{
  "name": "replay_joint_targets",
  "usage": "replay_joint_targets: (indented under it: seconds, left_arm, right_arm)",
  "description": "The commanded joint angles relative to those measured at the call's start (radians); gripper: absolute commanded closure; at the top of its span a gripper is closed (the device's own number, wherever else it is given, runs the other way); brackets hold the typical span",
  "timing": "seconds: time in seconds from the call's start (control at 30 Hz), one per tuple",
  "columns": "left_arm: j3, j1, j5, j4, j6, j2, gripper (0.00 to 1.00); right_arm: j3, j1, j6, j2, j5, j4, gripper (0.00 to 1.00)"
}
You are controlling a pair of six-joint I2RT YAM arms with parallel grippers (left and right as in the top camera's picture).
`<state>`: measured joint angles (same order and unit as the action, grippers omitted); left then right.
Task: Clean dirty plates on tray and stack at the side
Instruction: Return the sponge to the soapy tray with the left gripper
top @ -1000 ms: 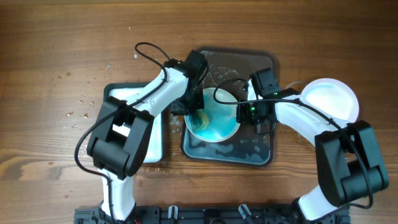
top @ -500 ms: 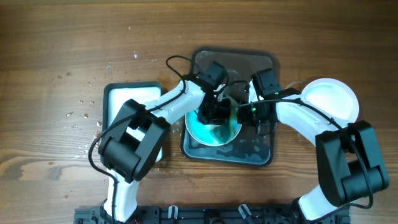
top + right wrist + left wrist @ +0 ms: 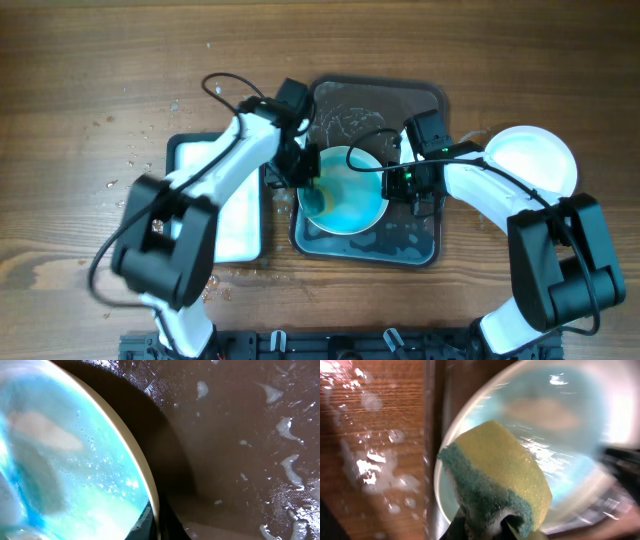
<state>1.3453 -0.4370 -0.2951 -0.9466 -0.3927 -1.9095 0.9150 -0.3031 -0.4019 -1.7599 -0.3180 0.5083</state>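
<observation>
The robot next needs to move the sponge in its left gripper off the plate, to the left in the overhead view, and let go of it on the smaller tray's white bottom (image 3: pixel 238 216), which is clear.
A white plate (image 3: pixel 345 190) coated with pale blue film is held over the dark grey tray (image 3: pixel 420 110). My right gripper (image 3: pixel 392 183) is shut on the plate's right rim; the rim (image 3: pixel 142 475) shows between its fingers in the right wrist view. My left gripper (image 3: pixel 305 180) is shut on a yellow and green sponge (image 3: pixel 495 480) at the plate's left edge (image 3: pixel 470 420). A clean white plate (image 3: pixel 530 160) lies on the table at the right. A third plate is out of view.
A smaller white-bottomed, dark-rimmed tray (image 3: pixel 235 215) lies left of the grey tray. Water drops and foam (image 3: pixel 370 467) spot the wooden table (image 3: pixel 100 80) and the grey tray's wet floor (image 3: pixel 240 435).
My left gripper has swept with the sponge from the plate's middle back to its left edge. The right gripper and the plate have stayed put.
</observation>
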Motion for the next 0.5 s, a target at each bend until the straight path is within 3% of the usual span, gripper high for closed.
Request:
replay_joint_targets:
  seconds: [0.0,0.1,0.2,0.27,0.4,0.47]
  left_arm:
    - [-0.002,0.053,-0.159,-0.025,0.02,0.169,0.96]
    - [-0.002,0.17,-0.113,-0.126,0.019,0.266,0.96]
    - [-0.009,0.327,0.187,-0.215,-0.08,0.277,0.96]
    - [-0.077,0.392,0.333,-0.174,-0.16,0.269,0.96]
    - [-0.251,0.407,0.323,-0.017,-0.162,0.244,0.96]
    - [-0.258,0.412,0.323,-0.027,-0.161,0.243,0.91]
  right_arm:
    - [-0.04,-0.002,0.006,-0.061,0.072,0.017,0.96]
    - [-0.04,-0.002,0.007,-0.061,0.072,0.019,0.96]
    - [-0.04,-0.002,0.009,-0.061,0.072,0.014,0.96]
    - [-0.04,-0.002,0.01,-0.061,0.072,-0.003,0.96]
    - [-0.027,-0.002,0.035,-0.055,0.072,0.003,0.96]
    - [0.041,-0.002,0.052,-0.028,0.116,0.132,0.96]
